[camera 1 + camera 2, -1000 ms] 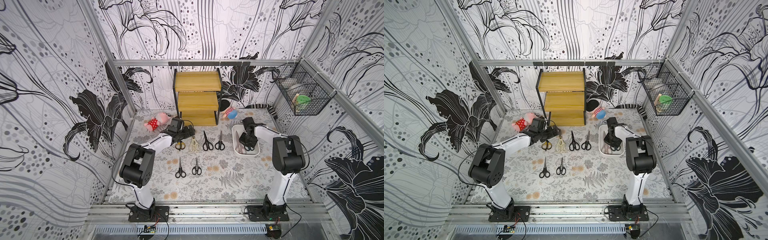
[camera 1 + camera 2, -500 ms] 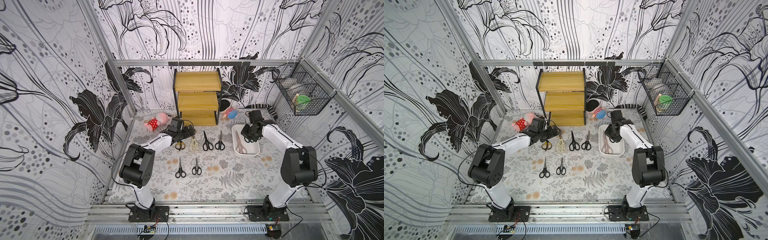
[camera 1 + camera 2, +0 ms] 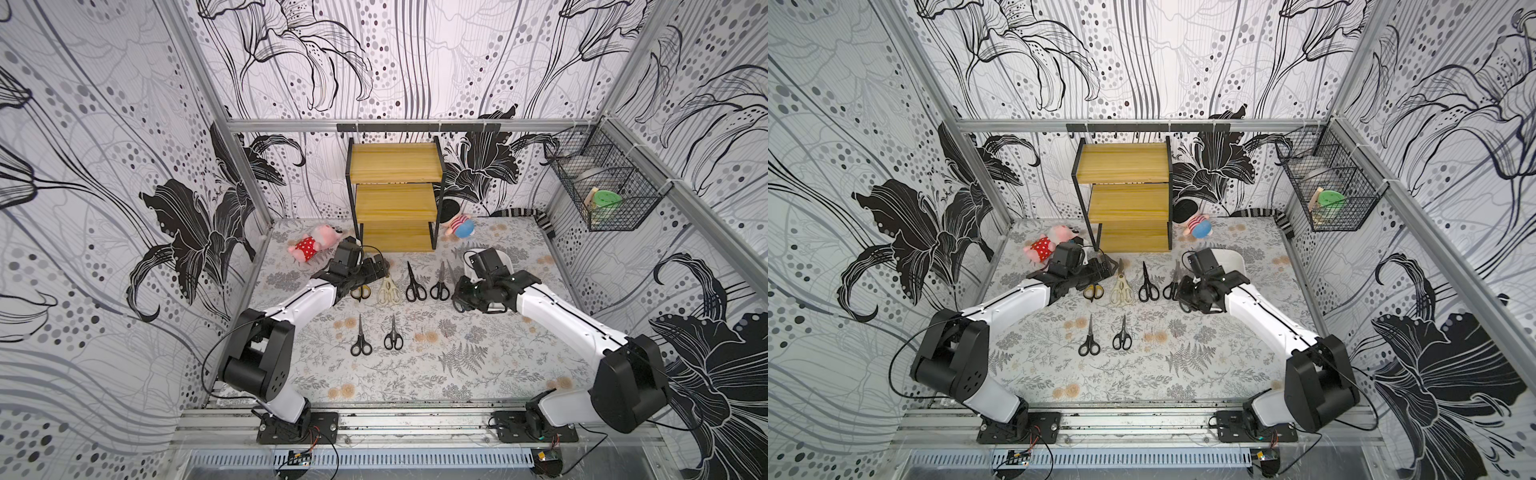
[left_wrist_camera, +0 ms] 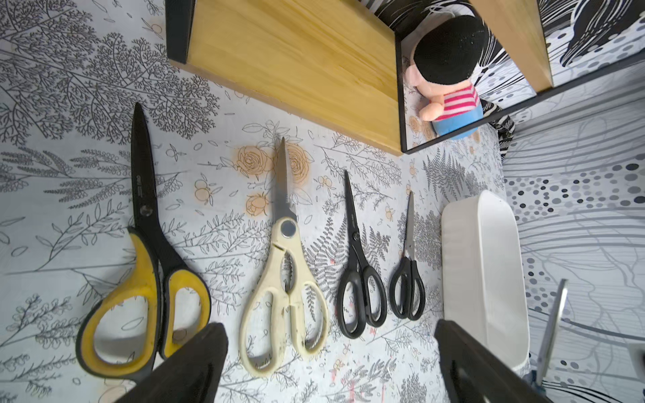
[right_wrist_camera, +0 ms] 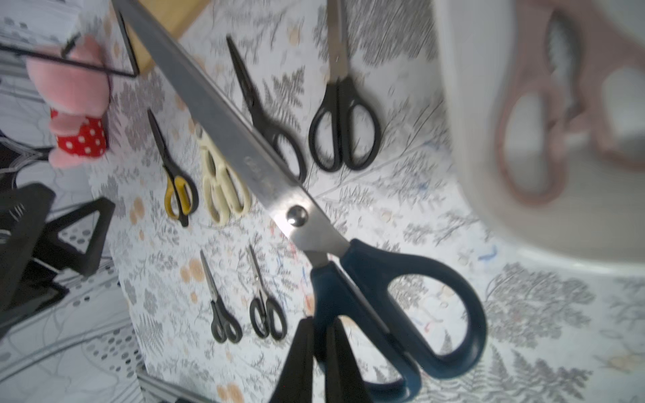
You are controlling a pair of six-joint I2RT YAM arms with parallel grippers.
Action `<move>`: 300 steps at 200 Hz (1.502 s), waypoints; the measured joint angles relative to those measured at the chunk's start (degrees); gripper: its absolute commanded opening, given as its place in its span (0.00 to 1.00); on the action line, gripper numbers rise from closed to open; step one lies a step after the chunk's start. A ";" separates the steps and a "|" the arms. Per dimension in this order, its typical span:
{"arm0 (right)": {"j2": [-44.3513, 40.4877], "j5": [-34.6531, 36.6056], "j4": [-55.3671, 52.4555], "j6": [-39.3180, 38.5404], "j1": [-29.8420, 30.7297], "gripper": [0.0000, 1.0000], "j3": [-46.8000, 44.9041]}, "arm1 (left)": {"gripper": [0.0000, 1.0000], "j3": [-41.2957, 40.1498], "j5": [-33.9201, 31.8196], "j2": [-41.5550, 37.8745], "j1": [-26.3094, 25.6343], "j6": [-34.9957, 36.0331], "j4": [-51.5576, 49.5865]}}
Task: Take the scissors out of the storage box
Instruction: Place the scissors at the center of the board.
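The robot's right gripper will move back and down to the tabletop beside the smaller black pairs and let go of the dark blue scissors [image 5: 384,279], because that spot is empty.
My right gripper [image 5: 319,322] is shut on the handle of the dark blue scissors [image 5: 384,279], holding them in the air beside the white storage box [image 3: 505,259], over its near left corner. In both top views that gripper [image 3: 465,297] [image 3: 1187,297] partly hides them. A pale pink pair [image 5: 544,132] lies blurred inside the box. On the table lie a yellow-black pair [image 3: 360,291], a cream pair [image 3: 388,291], two black pairs [image 3: 414,284] and two smaller black pairs [image 3: 360,343]. My left gripper [image 3: 380,266] [image 4: 331,363] hangs open and empty over the yellow-black and cream handles.
A wooden three-step shelf [image 3: 395,195] stands at the back centre. A pink plush [image 3: 316,245] lies to its left and a striped-shirt doll [image 3: 459,224] to its right. A black wire basket [image 3: 602,191] hangs on the right wall.
The right arm rose out of the storage box with the dark blue scissors and swung left and forward past the box's edge. The left arm's elbow moved forward and outward, its gripper staying over the same scissors.
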 measured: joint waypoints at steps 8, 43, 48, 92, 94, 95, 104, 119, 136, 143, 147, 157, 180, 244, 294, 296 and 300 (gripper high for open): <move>0.00 -0.33 0.24 1.46 2.51 0.00 -0.92 | 0.98 -1.53 -0.04 -1.40 -0.17 0.00 0.22; 0.26 -1.38 3.67 10.58 13.00 0.00 -5.81 | 0.98 -7.43 -0.44 -7.43 -0.37 0.09 0.31; 0.39 -1.46 4.44 12.04 13.99 0.00 -6.51 | 0.98 -8.00 -0.57 -8.13 -0.37 0.13 0.26; 3.30 0.17 9.53 25.31 19.19 0.00 -8.92 | 0.98 -12.92 -2.40 -13.20 -0.37 1.46 0.55; 3.41 0.24 9.81 25.94 19.30 0.00 -8.92 | 0.98 -13.20 -2.54 -13.44 -0.37 1.60 0.57; 3.43 0.33 9.92 26.16 19.34 0.00 -8.92 | 0.98 -13.31 -2.58 -13.53 -0.37 1.64 0.57; 3.78 0.76 11.30 28.39 19.71 0.00 -8.94 | 0.98 -14.53 -3.17 -14.40 -0.37 2.25 0.61; 4.83 1.53 13.18 31.52 20.11 0.00 -8.90 | 0.98 -15.89 -4.20 -15.43 -0.37 3.15 0.22; 7.02 1.97 14.10 34.40 20.46 0.00 -8.85 | 0.98 -16.79 -5.09 -16.52 -0.37 4.15 -0.15; 8.15 2.03 14.40 35.45 20.52 0.00 -8.85 | 0.98 -17.07 -5.51 -17.05 -0.37 4.42 -0.15; 8.83 2.08 14.58 36.02 20.59 0.00 -8.85 | 0.98 -17.18 -5.75 -17.33 -0.37 4.61 -0.17; 10.58 1.95 14.86 37.22 20.68 0.00 -8.79 | 0.98 -17.25 -6.49 -17.94 -0.37 5.03 -0.22; 14.80 1.60 14.88 38.45 20.68 0.00 -7.04 | 0.98 -17.25 -7.82 -19.10 -0.37 5.75 -0.15; 20.61 1.38 14.05 38.66 20.68 0.07 -1.57 | 0.98 -17.25 -10.12 -20.74 -0.37 6.58 -0.24; 20.96 2.34 10.99 39.01 20.68 0.38 0.33 | 0.98 -17.25 -10.95 -20.68 -0.37 6.91 -0.37; 20.96 2.45 10.78 39.01 20.68 0.38 0.50 | 0.98 -17.25 -10.97 -20.65 -0.37 6.93 -0.37; 20.96 2.69 10.32 38.95 20.68 0.38 0.81 | 0.98 -17.25 -11.02 -20.61 -0.37 6.93 -0.35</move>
